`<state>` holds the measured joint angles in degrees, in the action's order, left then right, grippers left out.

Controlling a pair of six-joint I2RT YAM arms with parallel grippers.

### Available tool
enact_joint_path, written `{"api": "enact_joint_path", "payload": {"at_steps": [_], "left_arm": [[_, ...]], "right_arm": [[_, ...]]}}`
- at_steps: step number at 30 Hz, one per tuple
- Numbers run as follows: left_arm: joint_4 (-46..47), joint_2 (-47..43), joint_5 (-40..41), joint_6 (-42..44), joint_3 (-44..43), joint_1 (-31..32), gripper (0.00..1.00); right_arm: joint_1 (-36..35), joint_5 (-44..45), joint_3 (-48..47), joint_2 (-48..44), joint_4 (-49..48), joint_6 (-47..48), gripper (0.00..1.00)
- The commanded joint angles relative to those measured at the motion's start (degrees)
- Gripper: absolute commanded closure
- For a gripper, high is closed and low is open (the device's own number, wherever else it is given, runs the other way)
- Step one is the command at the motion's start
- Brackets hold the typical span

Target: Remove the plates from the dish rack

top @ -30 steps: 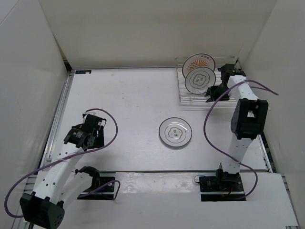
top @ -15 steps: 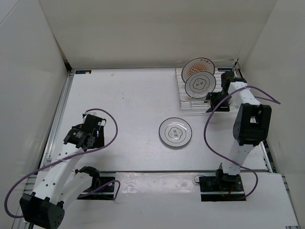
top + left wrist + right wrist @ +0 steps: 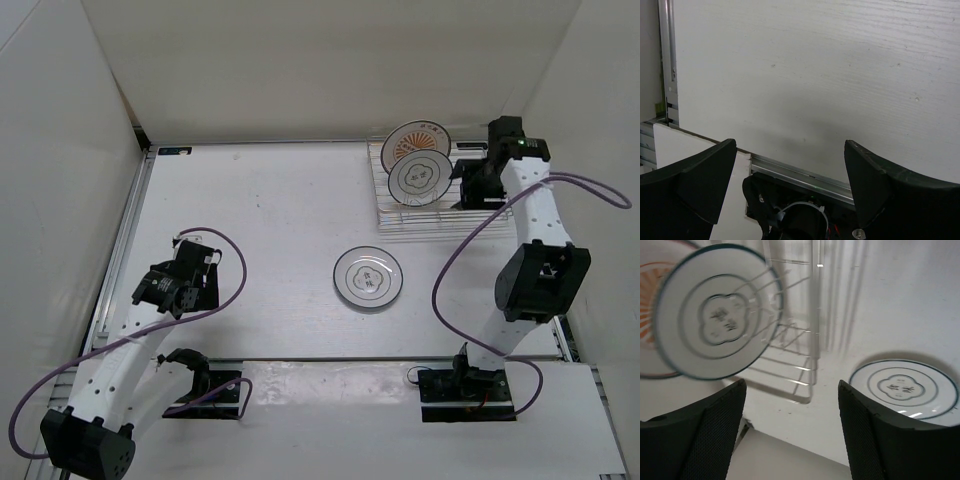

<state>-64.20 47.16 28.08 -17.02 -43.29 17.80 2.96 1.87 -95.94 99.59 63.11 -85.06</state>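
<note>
My right gripper moves outward and across to its left in the top view next, onto the racked white plate's far rim [image 3: 433, 153], which lies that way.
The wire dish rack [image 3: 400, 212] stands at the back right of the table. Two plates stand upright in it: an orange sunburst plate [image 3: 411, 137] behind and a white flower-ring plate [image 3: 420, 178] in front. Another white flower-ring plate [image 3: 368, 278] lies flat mid-table. My right gripper [image 3: 468, 188] hovers at the rack's right side, open and holding nothing. In the right wrist view the racked white plate [image 3: 717, 310], the orange plate [image 3: 647, 315], the rack wires [image 3: 790, 340] and the flat plate [image 3: 903, 390] lie beyond the right gripper [image 3: 791, 390]. My left gripper [image 3: 162, 288] is open over bare table.
White walls close in the table on the left, back and right; the right wall is close behind the right arm. Purple cables loop from both arms. The left gripper [image 3: 790, 150] looks down at the table's near metal rail [image 3: 800, 175] and the arm base.
The right gripper has opened wider, and its wrist has swung back and to the right beside the rack. The racked plates have shifted slightly to the front with the rack; the flat plate and the left arm have not moved.
</note>
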Motion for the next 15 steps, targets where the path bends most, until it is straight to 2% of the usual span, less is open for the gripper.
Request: {"api": "enact_joint_path", "payload": {"at_steps": [1,3,4,10,15], "left_arm": [[1.01,-0.93,0.58,0.14,0.05,-0.14,0.00],[1.10,-1.01,1.28,0.14,0.05,-0.22,0.00],[1.01,-1.01,1.54,0.31,0.13,-0.14,0.00],[0.49,0.39,1.98,0.84,-0.83,-0.49,0.00],[0.40,2.06,1.98,1.19,-2.06,-1.10,0.00]], "right_arm": [[0.29,0.78,-5.82,-0.55,-3.20,1.81,0.24],[0.46,-6.23,-6.80,1.56,-10.60,5.68,0.26],[0.38,-7.48,-10.81,4.01,-12.64,6.13,0.26],[-0.94,-19.70,-30.16,22.11,-16.78,9.12,0.27],[-1.56,-19.71,-26.86,24.33,-21.36,7.02,0.27]]}}
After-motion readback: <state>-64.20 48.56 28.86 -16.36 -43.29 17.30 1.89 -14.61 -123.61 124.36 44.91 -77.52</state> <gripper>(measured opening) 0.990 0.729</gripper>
